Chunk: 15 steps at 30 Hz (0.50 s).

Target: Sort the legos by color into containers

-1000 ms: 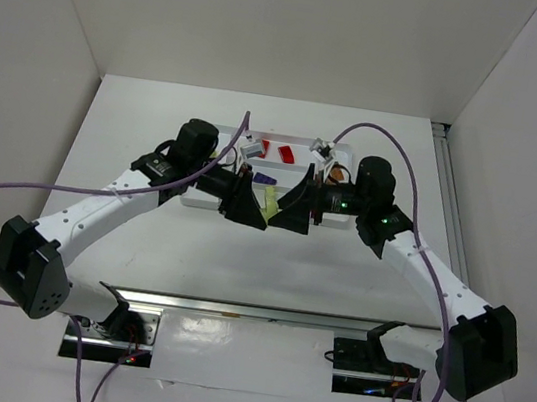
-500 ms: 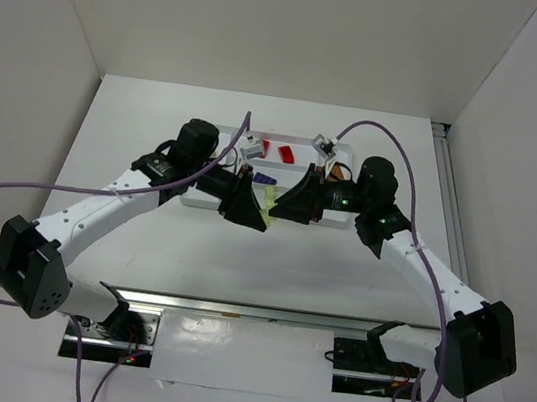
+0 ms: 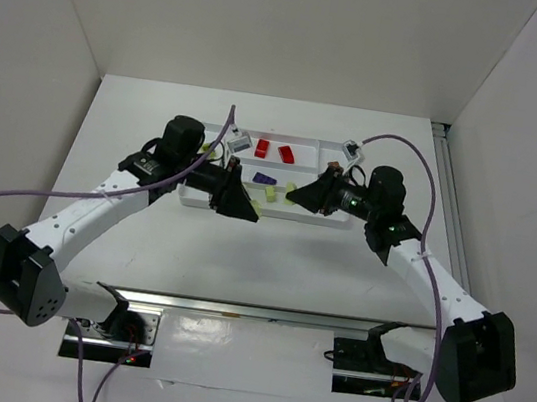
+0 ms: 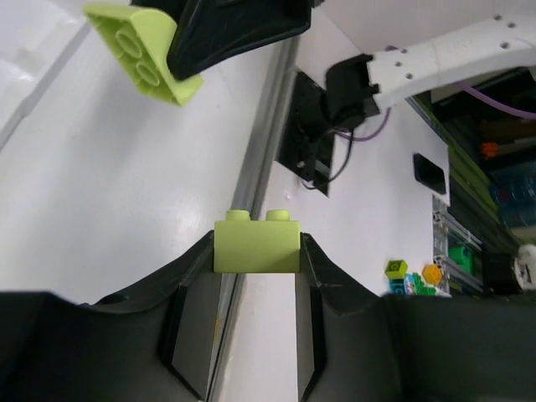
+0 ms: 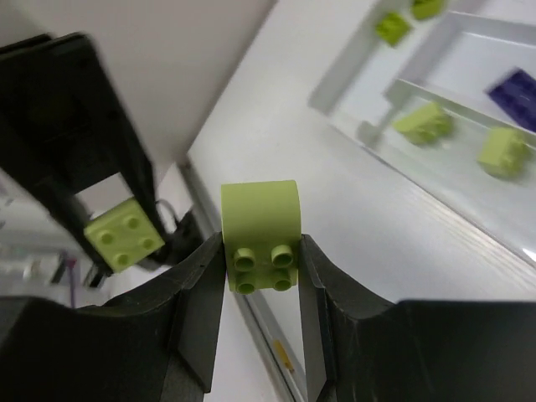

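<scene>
My left gripper will next tip downward and move down to release the lego in the front middle container (image 3: 263, 202). That container is below my gripper and already holds yellow-green legos.
My left gripper (image 4: 257, 251) is shut on a small yellow-green lego (image 4: 257, 246) with two studs showing. My right gripper (image 5: 261, 251) is shut on a rounded yellow-green lego (image 5: 260, 234), also seen in the left wrist view (image 4: 147, 52). From above, the left gripper (image 3: 244, 214) hangs just over the front edge of the white tray (image 3: 329, 147), and the right gripper (image 3: 295, 197) hangs over the tray's front containers. In the containers lie two red legos (image 3: 263, 147), a purple-blue lego (image 3: 265, 177) and yellow-green legos (image 3: 271, 193).
Purple cables loop from both arms over the tray and out to the sides of the table. A metal rail (image 3: 242, 310) with two mounts runs along the near edge. White walls enclose the table on three sides.
The right gripper has shut on a yellow-green lego. The two grippers, close together in front of the tray a second ago, have drawn apart, left one leftward, right one rightward.
</scene>
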{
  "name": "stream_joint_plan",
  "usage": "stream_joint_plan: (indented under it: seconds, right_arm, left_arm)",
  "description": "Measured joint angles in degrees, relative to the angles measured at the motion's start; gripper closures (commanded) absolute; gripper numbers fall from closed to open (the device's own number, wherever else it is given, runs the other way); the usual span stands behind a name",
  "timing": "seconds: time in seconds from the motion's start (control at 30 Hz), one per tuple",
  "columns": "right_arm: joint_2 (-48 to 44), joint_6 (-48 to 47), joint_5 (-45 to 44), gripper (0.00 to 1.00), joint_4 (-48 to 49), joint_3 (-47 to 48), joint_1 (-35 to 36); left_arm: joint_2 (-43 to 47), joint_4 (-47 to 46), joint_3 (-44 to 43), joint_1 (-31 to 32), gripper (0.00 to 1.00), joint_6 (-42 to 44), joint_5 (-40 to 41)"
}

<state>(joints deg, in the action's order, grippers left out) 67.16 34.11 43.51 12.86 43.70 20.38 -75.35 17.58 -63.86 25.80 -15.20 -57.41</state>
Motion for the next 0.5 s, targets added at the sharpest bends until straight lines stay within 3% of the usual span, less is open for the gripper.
stream_joint_plan:
  seconds: [0.17,0.3,0.5]
  right_arm:
    - [3.0,1.4,-18.2,0.87,-5.8,-0.2,2.4]
    - [10.8,1.2,-32.5,0.86,-11.0,4.9,5.4]
    - [19.2,0.2,-43.5,0.81,-14.4,8.9,6.2]
  left_arm:
    - [-2.7,0.3,1.2,-3.4,1.0,-3.2,7.8]
    - [-12.5,1.7,-2.4,-3.5,1.0,-7.8,18.1]
    - [-26.0,5.2,-11.5,-0.4,1.0,-12.5,33.4]
